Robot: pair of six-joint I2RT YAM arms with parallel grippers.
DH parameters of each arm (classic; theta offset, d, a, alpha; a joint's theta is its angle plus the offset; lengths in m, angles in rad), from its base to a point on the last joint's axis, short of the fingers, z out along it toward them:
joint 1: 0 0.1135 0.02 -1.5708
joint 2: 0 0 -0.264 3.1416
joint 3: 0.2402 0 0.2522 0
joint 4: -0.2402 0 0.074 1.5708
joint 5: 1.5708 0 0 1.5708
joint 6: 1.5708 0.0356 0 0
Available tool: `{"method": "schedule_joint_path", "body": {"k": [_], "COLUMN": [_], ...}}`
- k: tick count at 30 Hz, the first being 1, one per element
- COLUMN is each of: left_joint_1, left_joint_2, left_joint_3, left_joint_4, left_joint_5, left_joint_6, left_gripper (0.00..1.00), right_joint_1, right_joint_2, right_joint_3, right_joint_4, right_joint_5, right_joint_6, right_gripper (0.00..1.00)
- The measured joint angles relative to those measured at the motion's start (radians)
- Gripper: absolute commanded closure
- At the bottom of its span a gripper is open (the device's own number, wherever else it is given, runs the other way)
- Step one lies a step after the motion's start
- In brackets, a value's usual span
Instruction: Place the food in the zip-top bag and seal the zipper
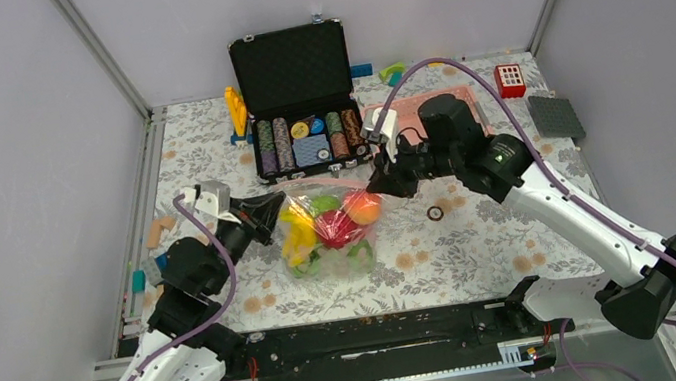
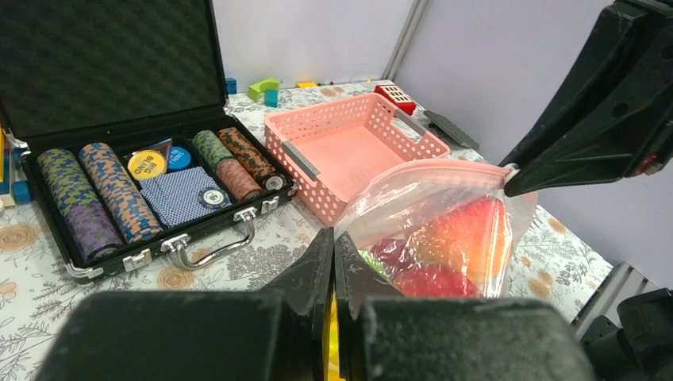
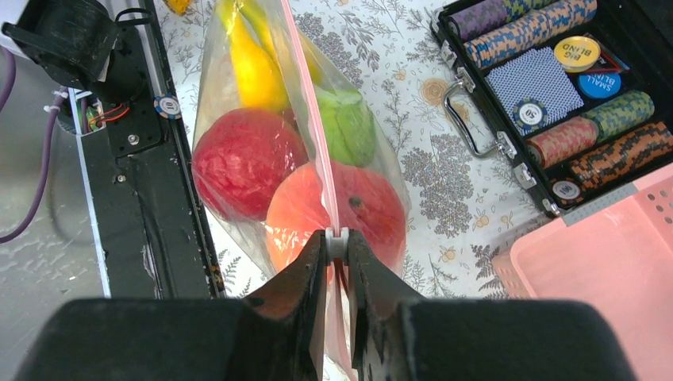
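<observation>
The bare near tabletop lies below my right gripper, so next I will lower it back and toward the right in the top view to release the zipper's slider there.
The zip-top bag sits between my grippers, held up at both ends, with the food inside: yellow bananas, a green cabbage, a red fruit and an orange fruit. The pink zipper runs along the top of the bag. My left gripper is shut on the bag's left end, also seen in the left wrist view. My right gripper is shut on the white slider at the zipper's right end.
An open black case of poker chips stands just behind the bag. A pink mesh basket lies behind right, under my right arm. A poker chip lies right of the bag. A red block and a grey plate sit far right.
</observation>
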Motion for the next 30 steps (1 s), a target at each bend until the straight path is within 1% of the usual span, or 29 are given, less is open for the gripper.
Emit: {"method": "schedule_joint_path", "body": {"k": [11, 30], "left_joint_1": [0.0, 0.0], "left_joint_2": [0.0, -0.01], "left_joint_3": [0.0, 0.0], "left_joint_4": [-0.015, -0.033], "left_joint_5": [-0.037, -0.084], "left_joint_6": [-0.018, -0.026], "left_gripper": [1.0, 1.0], "right_joint_1": [-0.005, -0.035], "right_joint_2": [-0.039, -0.064], "right_joint_3": [-0.037, -0.065], "right_joint_4": [0.005, 0.0], "right_joint_5": [0.047, 0.104], "right_joint_6": [0.055, 0.078], "right_gripper": [0.89, 0.89]}}
